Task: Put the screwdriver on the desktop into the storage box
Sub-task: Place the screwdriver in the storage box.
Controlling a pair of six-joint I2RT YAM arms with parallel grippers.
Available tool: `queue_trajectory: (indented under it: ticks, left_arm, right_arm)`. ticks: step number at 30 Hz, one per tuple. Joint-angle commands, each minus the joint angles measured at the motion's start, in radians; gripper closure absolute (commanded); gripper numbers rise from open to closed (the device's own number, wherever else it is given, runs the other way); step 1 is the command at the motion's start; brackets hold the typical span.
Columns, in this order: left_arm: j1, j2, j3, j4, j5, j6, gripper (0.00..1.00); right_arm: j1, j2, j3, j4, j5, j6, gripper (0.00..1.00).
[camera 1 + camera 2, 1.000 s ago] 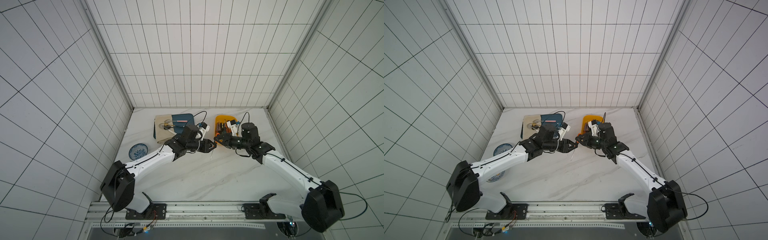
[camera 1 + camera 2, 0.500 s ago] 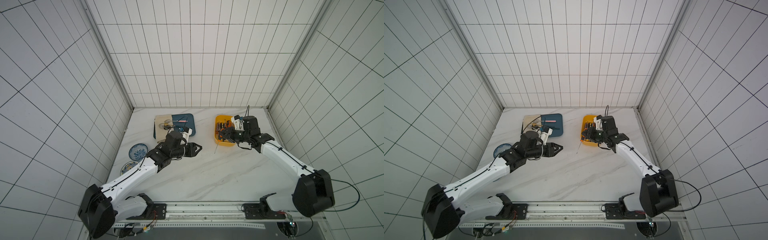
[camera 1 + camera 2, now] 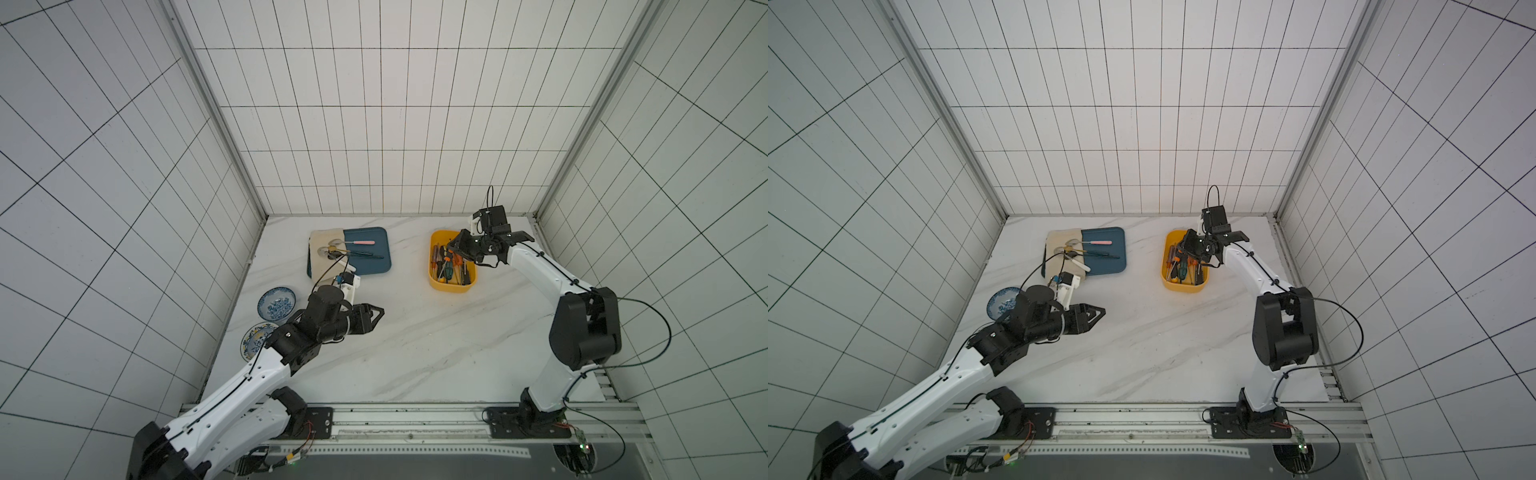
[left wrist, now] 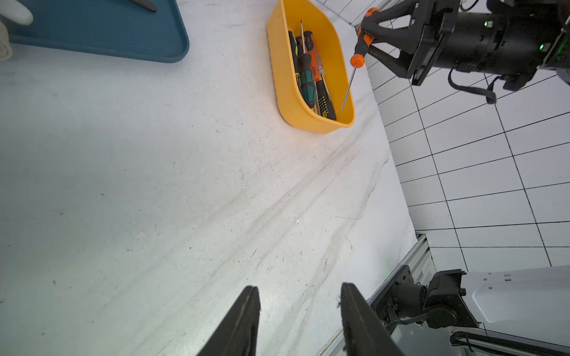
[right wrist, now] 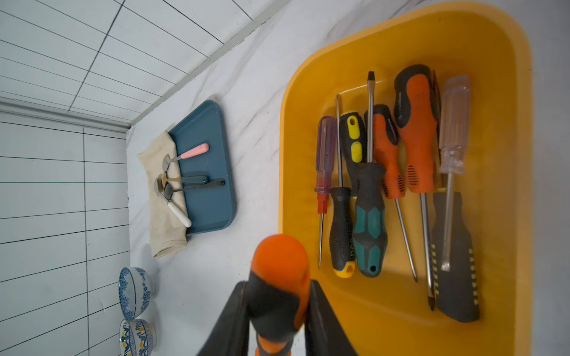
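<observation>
The held handle is still above the box's rim. I need to lower my right gripper next over the purple-handled screwdriver [image 3: 436,254] [image 5: 326,160] by the box's tray-side and release there.
The screwdriver [image 5: 279,271] has an orange and black handle, and my right gripper [image 5: 277,285] is shut on it. In the left wrist view the screwdriver [image 4: 360,46] hangs from the right gripper [image 4: 364,30] with its thin shaft slanting down into the yellow storage box [image 4: 287,101]. In both top views the right gripper [image 3: 459,247] [image 3: 1190,245] is over the far end of the storage box [image 3: 453,286]. My left gripper [image 3: 380,311] [image 4: 299,286] is open and empty, high over the white desktop [image 3: 415,332], well left of the box.
Several other screwdrivers [image 5: 370,215] lie in the box. A dark blue tray [image 3: 370,257] with spoons and a beige cloth [image 3: 322,249] sits at the back left. Two patterned bowls [image 3: 276,303] [image 3: 257,338] stand by the left wall.
The two grippers were close together mid-table; the right one has carried the screwdriver back over the box. The left arm has drawn back to the front left, its jaws widening.
</observation>
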Motion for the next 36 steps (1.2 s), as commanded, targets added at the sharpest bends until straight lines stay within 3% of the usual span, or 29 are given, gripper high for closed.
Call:
queue_trajectory:
  ticks: [1,11,25,36]
  left_arm:
    - [0.005,-0.034,-0.021,-0.009,0.000,-0.017,0.52]
    - [0.005,-0.032,-0.032,-0.002,0.014,-0.029,0.52]
    - [0.004,0.025,-0.029,0.023,0.034,-0.062,0.52]
    - [0.004,0.027,-0.029,0.021,0.034,-0.063,0.52]
  right_arm:
    - [-0.009,0.067,0.109,-0.077,0.068,-0.040,0.87]
    - [-0.010,0.269,0.318,-0.190,0.151,-0.112,0.87]
    - [0.026,0.400,0.388,-0.210,0.145,-0.153,0.84]
    - [0.049,0.465,0.464,-0.251,0.158,-0.160,0.75]
